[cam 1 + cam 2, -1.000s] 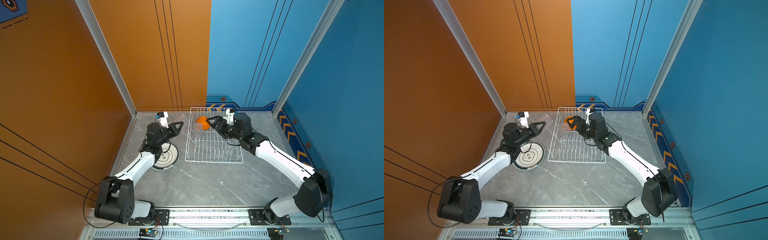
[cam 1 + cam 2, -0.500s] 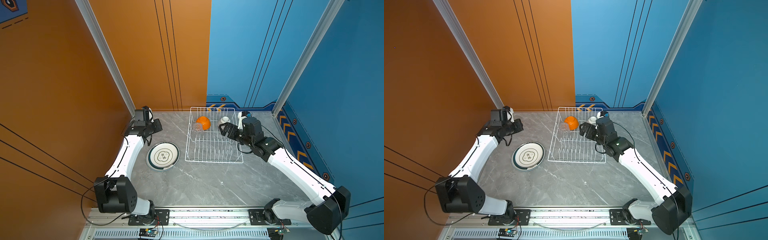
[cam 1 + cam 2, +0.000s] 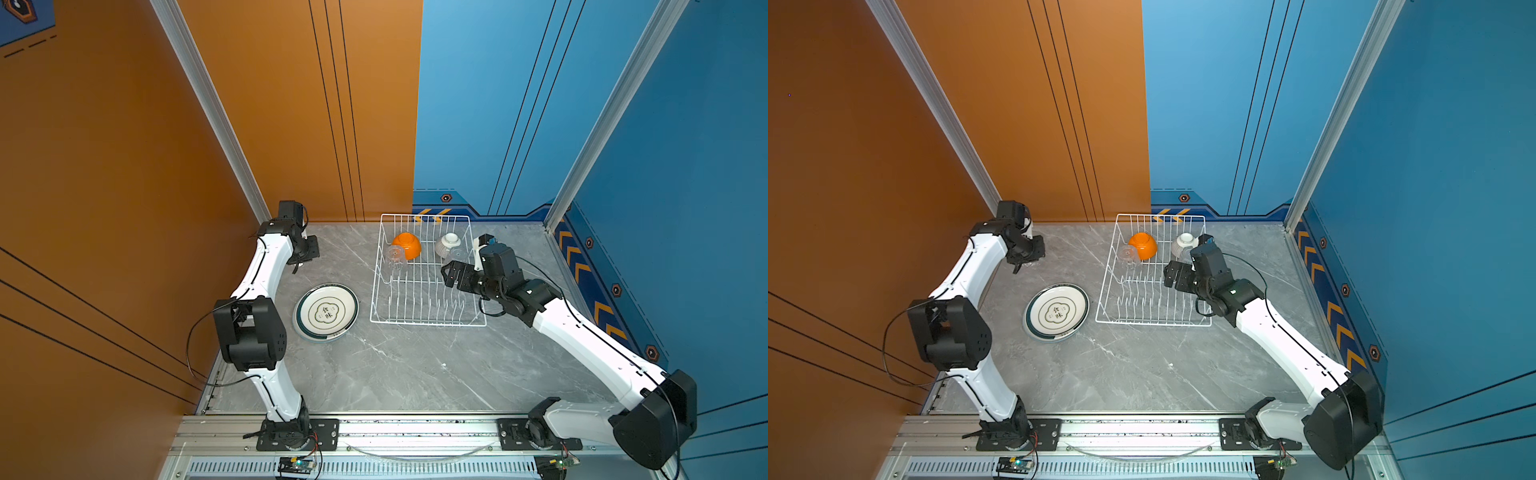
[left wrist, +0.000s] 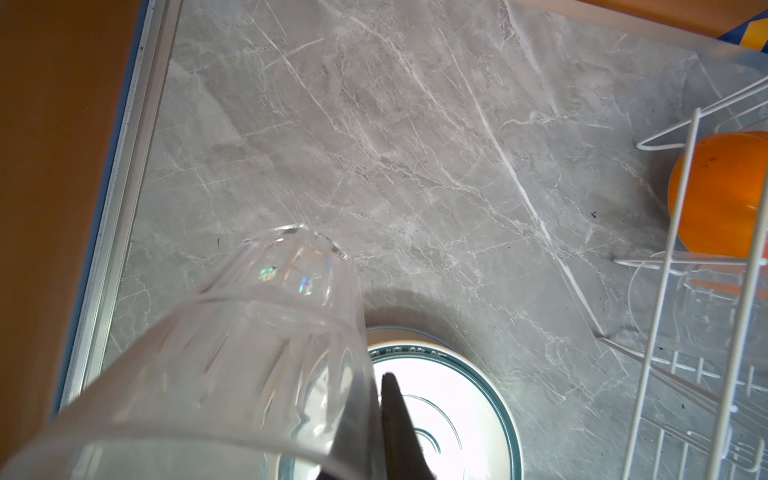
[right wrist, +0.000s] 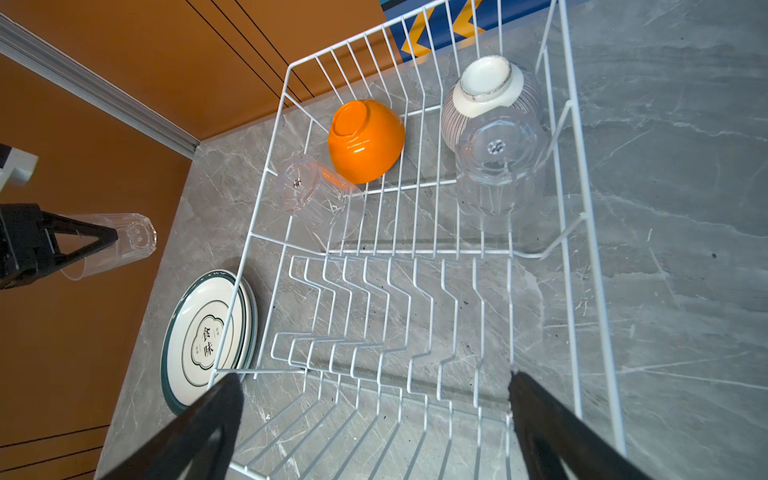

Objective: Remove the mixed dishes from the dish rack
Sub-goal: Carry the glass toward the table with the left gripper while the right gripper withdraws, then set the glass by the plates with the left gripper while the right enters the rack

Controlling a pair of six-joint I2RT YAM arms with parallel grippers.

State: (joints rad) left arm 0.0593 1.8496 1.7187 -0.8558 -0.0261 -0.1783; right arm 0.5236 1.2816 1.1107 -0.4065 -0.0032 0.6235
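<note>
Next, my left gripper lowers the glass base-first onto the clear bare marble below it, beyond the plate stack's far edge, and releases the glass's side.
The white wire dish rack holds an upturned orange bowl. It also holds a white lined bowl and two clear glasses. My left gripper hangs over the table's far left corner, shut on the wall of a third clear glass. My right gripper stands open above the rack's right side, with nothing between its fingers.
A stack of white plates with teal rims lies on the grey marble table just left of the rack. The orange wall and its metal rail run close beside the left gripper.
My left arm has swung from beside the rack to the far left corner. My right gripper has drawn back from the orange bowl to the rack's right side, still open.
</note>
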